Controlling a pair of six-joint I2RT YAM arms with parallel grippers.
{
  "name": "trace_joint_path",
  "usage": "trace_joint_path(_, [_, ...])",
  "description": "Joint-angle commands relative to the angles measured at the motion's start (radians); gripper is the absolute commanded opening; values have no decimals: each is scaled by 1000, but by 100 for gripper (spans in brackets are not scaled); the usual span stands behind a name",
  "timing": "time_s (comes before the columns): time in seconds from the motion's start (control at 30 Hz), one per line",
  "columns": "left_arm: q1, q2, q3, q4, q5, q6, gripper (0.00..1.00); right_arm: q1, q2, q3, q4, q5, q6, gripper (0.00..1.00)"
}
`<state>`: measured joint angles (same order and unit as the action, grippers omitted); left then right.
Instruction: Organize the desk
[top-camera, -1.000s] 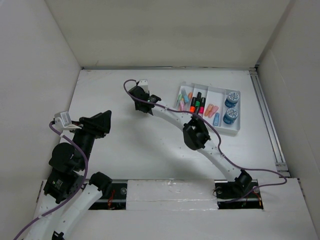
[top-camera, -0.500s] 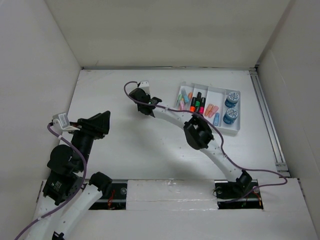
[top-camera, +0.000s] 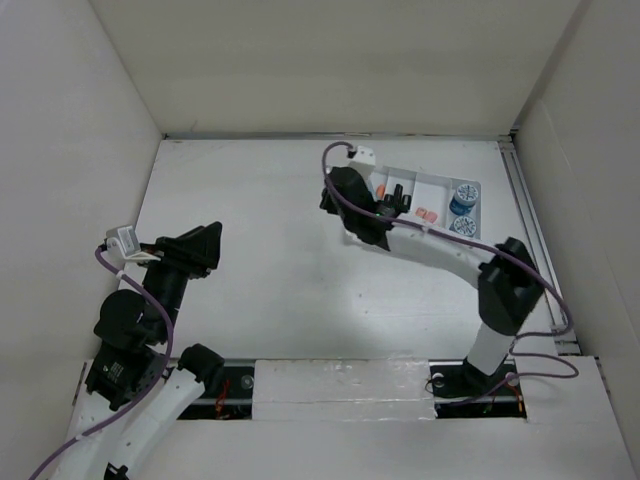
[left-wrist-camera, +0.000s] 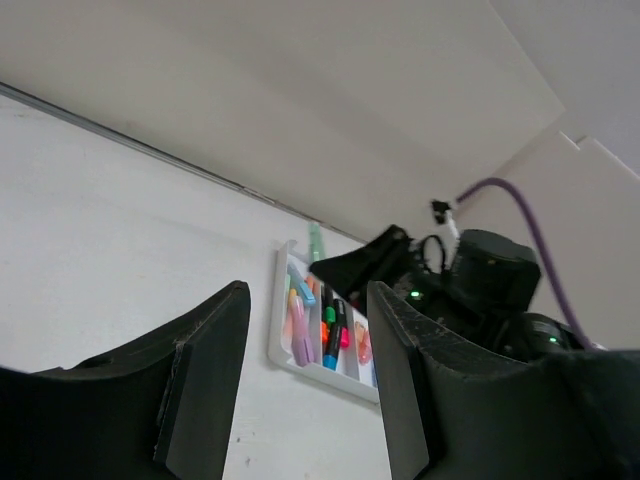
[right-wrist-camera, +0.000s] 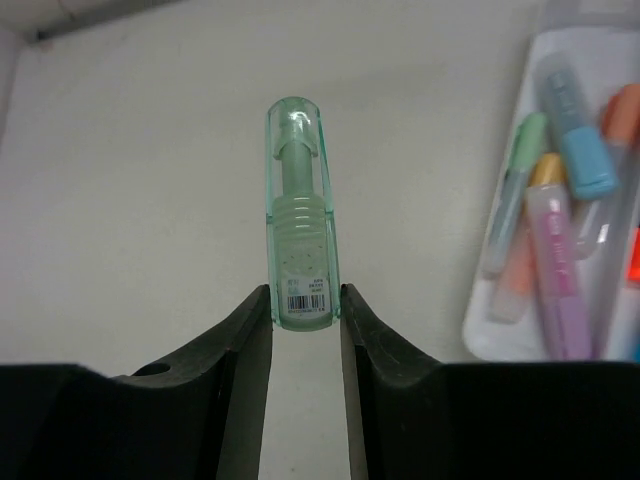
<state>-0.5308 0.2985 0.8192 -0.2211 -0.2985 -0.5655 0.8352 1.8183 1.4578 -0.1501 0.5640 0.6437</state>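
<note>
I need to move my right gripper to the right in the top view next, over the pink pieces' compartment, and let go of the green dispenser, because bare tray bottom shows there.
The desk is a white tabletop between white walls. My right gripper is shut on a translucent green marker, gripped at its barcode end and held above the desk just left of the white tray. In the top view this gripper is at the tray's left end. The marker's tip also shows in the left wrist view. My left gripper is open and empty at the desk's left side; its fingers frame the tray far off.
The tray holds pastel markers, black highlighters, small pink pieces and two blue round tins. The right arm lies across the tray's near side. A metal rail runs along the desk's right edge.
My right arm has swung right from the middle of the desk to the tray's left end, its elbow now far right. The left arm has barely moved.
</note>
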Motion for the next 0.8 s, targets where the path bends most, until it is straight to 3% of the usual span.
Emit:
trace_joint_path(0.0, [-5,-5,1,51,16,13,47,-82,-129,-141,95,47,100,13])
trace_joint_path(0.27, [-5,1,-9,69,47,24,47,-355,-339,-500,168,-47,215,10])
trace_joint_path(0.53, [-5,37,-17,100,116,49,53,-518,-361,-499,118,-99,200,15])
trace_joint_path(0.63, [-5,53,-22,111,147,58,54,-556,-346,-490,101,-127,205,48])
trace_joint_path(0.67, [-5,56,-22,114,162,59,55,-556,-343,-488,101,-139,202,64])
trace_joint_path(0.77, [-5,67,-22,118,185,67,57,-556,-356,-476,76,-142,209,81])
